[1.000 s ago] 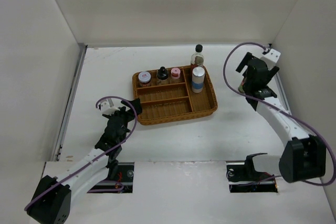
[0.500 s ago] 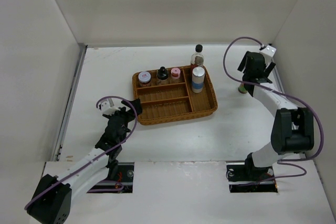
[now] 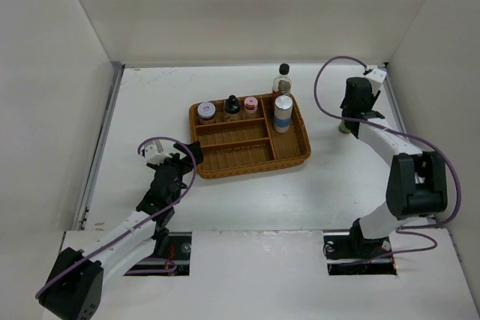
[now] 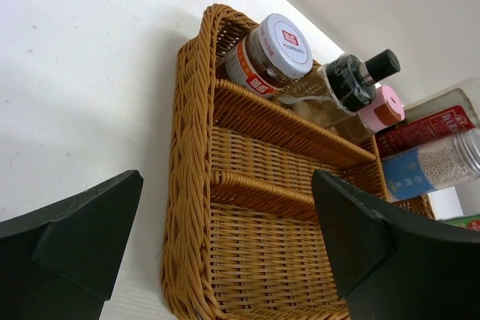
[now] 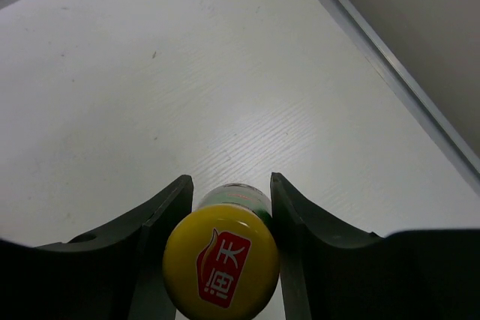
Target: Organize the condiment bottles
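My right gripper should lift across, lower the held bottle and release it, since the bare bottom of the tray by the silver-capped bottle lies left of my gripper in the top view.
A yellow-capped, green-necked bottle (image 5: 221,260) stands on the table right of the tray, its base showing below my right gripper (image 3: 351,114). In the right wrist view that gripper (image 5: 230,185) is shut on the bottle's neck, a finger pressing each side. The wicker tray (image 3: 196,151) holds a short white-lidded jar (image 3: 206,112), a small black-capped bottle (image 3: 232,106), a pink-capped shaker (image 3: 250,106) and a silver-capped white-blue bottle (image 3: 283,114). A tall clear bottle (image 3: 283,80) with a red label stands at the tray's far right corner. My left gripper (image 3: 178,166) hangs open by the tray's near left corner (image 4: 184,185).
White walls close in the table on the left, back and right. A metal strip (image 5: 390,65) runs along the right wall close to the held bottle. The tray's two front compartments (image 3: 240,154) hold nothing.
My right gripper has dropped over the yellow-capped bottle and closed on its neck. The left arm and the tray's bottles have not moved.
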